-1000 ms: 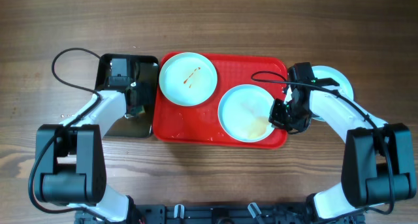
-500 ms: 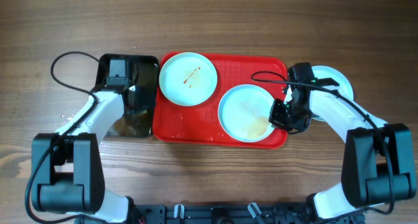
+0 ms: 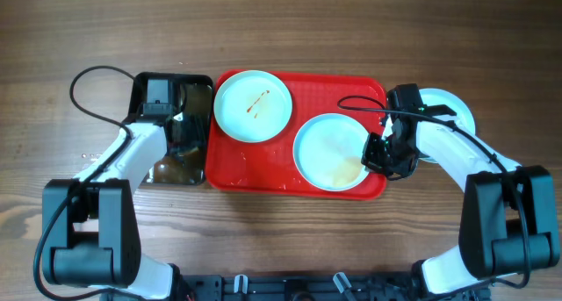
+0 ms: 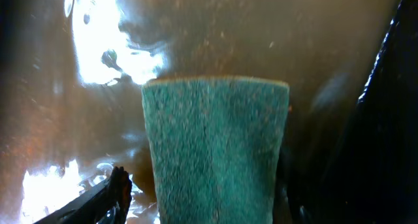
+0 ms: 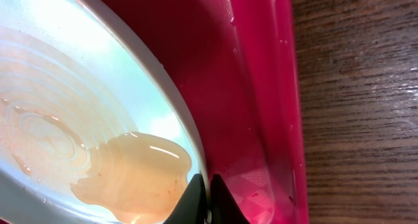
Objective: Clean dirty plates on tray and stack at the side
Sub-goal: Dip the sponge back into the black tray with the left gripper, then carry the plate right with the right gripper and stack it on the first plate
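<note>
The right gripper lifts next, carries the plate over and down onto the third plate [image 3: 456,115] and releases, as that lies to the gripper's right in the overhead view.
The red tray [image 3: 316,90] holds two pale plates. The far-left plate [image 3: 253,105] has a brown-orange smear at its centre. The near-right plate [image 3: 327,150] holds a pale cloudy puddle [image 5: 130,172]. My right gripper [image 3: 373,152] is shut on this plate's right rim [image 5: 189,129], fingertips [image 5: 209,185] pinching it, inside the tray [image 5: 248,87]. A third plate [image 3: 452,108] lies on the table right of the tray, partly under my right arm. My left gripper [image 3: 180,127] holds a green sponge [image 4: 215,145] down in the black tray [image 3: 167,171].
The black tray's floor [image 4: 196,34] is wet and glaring, left of the red tray. A black cable [image 3: 88,82] loops from my left arm at the far left. Bare wood [image 5: 366,106] lies right of the red tray's edge.
My left gripper has risen slightly and shifted a little in the black tray with the sponge. My right gripper and the plates have not moved.
</note>
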